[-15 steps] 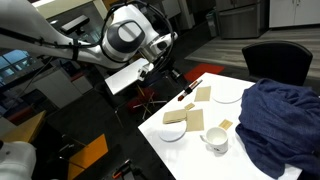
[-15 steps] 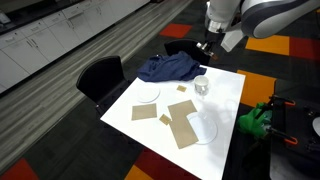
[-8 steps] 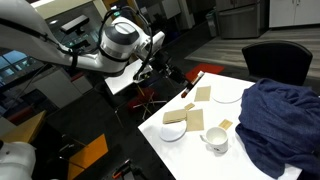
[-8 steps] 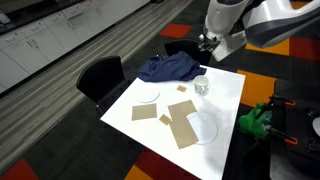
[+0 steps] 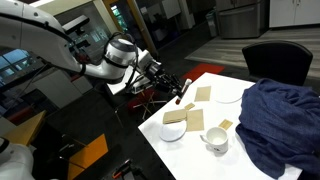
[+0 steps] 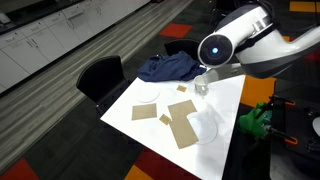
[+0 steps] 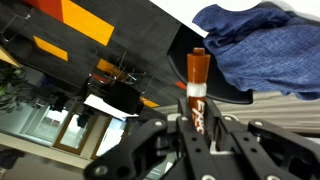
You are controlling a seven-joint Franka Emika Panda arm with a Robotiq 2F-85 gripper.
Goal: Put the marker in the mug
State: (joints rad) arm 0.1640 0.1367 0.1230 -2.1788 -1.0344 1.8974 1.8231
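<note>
The mug is still well away from the marker, so my gripper should next carry it outward and down toward the mug's open top and let it go there.
The marker is orange-brown with a white band and stands between my gripper's fingers, which are shut on it. In an exterior view the gripper holds the marker at the left edge of the white table, tilted. The small white mug stands near the table's front, well right of the gripper and apart from it. It also shows in an exterior view, partly behind the arm. The mug is out of the wrist view.
Two white plates and several cardboard pieces lie on the table. A blue cloth covers the right side and shows in the wrist view. A black chair stands behind the table.
The arm has mainly changed the gripper's angle, keeping it well above the level of the table. The mug, plates and cloth have not moved.
</note>
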